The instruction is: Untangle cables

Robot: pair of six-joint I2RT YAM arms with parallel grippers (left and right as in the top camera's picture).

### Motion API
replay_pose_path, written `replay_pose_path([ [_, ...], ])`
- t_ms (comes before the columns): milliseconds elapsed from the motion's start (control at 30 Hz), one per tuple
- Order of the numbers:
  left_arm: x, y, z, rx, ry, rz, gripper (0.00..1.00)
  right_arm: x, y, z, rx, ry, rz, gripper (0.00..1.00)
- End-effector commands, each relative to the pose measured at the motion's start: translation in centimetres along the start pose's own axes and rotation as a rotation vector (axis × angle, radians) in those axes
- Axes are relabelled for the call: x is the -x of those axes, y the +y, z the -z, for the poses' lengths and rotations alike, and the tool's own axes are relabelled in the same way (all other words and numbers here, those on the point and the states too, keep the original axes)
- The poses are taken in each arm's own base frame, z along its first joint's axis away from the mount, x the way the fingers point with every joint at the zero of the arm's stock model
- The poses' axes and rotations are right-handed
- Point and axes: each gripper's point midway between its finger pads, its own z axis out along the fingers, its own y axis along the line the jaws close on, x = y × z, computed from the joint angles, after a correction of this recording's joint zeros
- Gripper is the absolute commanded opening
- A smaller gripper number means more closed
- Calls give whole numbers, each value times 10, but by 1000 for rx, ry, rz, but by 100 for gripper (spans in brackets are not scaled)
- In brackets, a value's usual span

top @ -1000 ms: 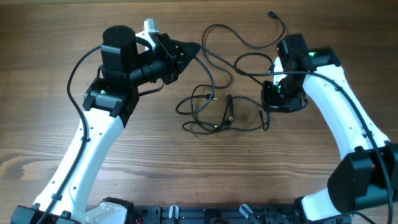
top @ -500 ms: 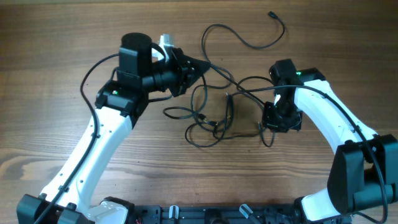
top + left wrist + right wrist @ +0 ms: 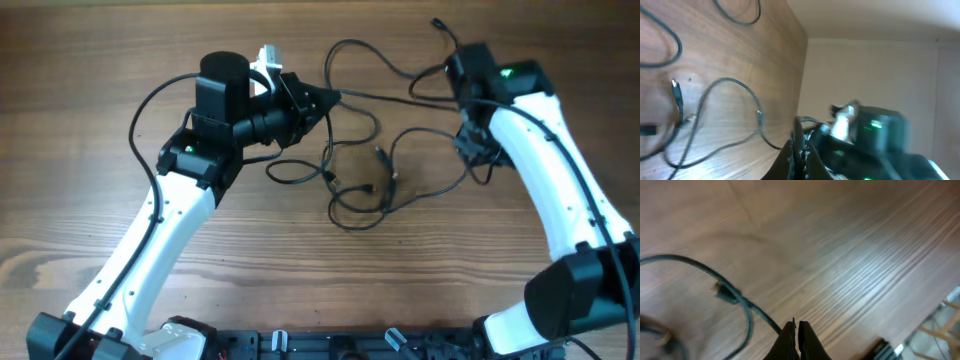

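Note:
The cord in my right gripper will next go up and away from my base. Then my right gripper will let it go and move across, open, toward my left gripper's present place.
The cables lie as thin black cords in loose loops on the wooden table, between my two arms. One strand runs taut from my left gripper rightward toward the right arm. In the left wrist view, my left gripper is shut with a cord entering its tips. My right gripper sits at the tangle's right side. In the right wrist view, my right gripper is shut on a cord that carries a small plug.
One loose cable end with a plug reaches toward the table's far edge. A black base rail runs along the near edge. In the left wrist view the right arm shows close behind my fingers.
My right gripper has moved up and right, pulling its cord so the tangle has spread rightward. My left gripper has shifted slightly right, still shut on its strand.

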Motion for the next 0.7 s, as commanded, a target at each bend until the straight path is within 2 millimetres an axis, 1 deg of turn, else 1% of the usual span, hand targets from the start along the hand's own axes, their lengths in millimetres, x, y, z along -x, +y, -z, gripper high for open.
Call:
replay_pose_path([
  [0, 30, -20, 21, -22, -147, -58, 4, 34, 4, 55, 56, -166, 95, 4],
  [33, 31, -20, 21, -21, -151, -58, 4, 35, 18, 75, 122, -200, 172, 4],
  [67, 31, -19, 21, -20, -153, -58, 4, 31, 37, 106, 217, -252, 291, 5],
  [100, 31, -19, 21, -20, -153, -58, 4, 27, 48, 125, 271, -291, 344, 5],
  [167, 31, -19, 21, -20, -154, -59, 4, 19, 63, 153, 332, -351, 394, 5],
  [200, 31, -19, 21, -19, -154, -71, 4, 9, 74, 163, 372, -360, 451, 4],
  [233, 31, -19, 21, -15, -153, -86, 4, -4, 87, 167, 412, -355, 547, 5],
  [267, 30, -17, 21, -8, -151, -81, 4, -11, 94, 167, 419, -343, 582, 5],
  [300, 30, -15, 21, -2, -153, -77, 4, -16, 100, 160, 391, -320, 594, 4],
  [333, 31, -14, 21, 2, -156, -76, 4, -16, 101, 150, 354, -288, 555, 4],
  [367, 31, -13, 21, 7, -157, -81, 4, -13, 101, 138, 309, -257, 525, 4],
  [433, 31, -13, 22, 18, -157, -206, 4, -5, 97, 112, 225, -197, 457, 4],
  [467, 32, -8, 22, 47, -161, -291, 4, 2, 94, 96, 192, -160, 421, 5],
  [500, 39, 9, 24, 131, -197, -323, 4, 8, 90, 85, 173, -133, 387, 5],
  [533, 46, 26, 28, 215, -235, -310, 4, 14, 85, 77, 161, -115, 353, 5],
  [600, 58, 69, 44, 430, -325, -250, 4, 30, 77, 62, 162, -89, 315, 5],
  [633, 61, 87, 51, 523, -340, -266, 4, 35, 86, 56, 224, -76, 385, 5],
  [667, 61, 98, 49, 568, -312, -309, 4, 35, 106, 55, 332, -72, 512, 10],
])
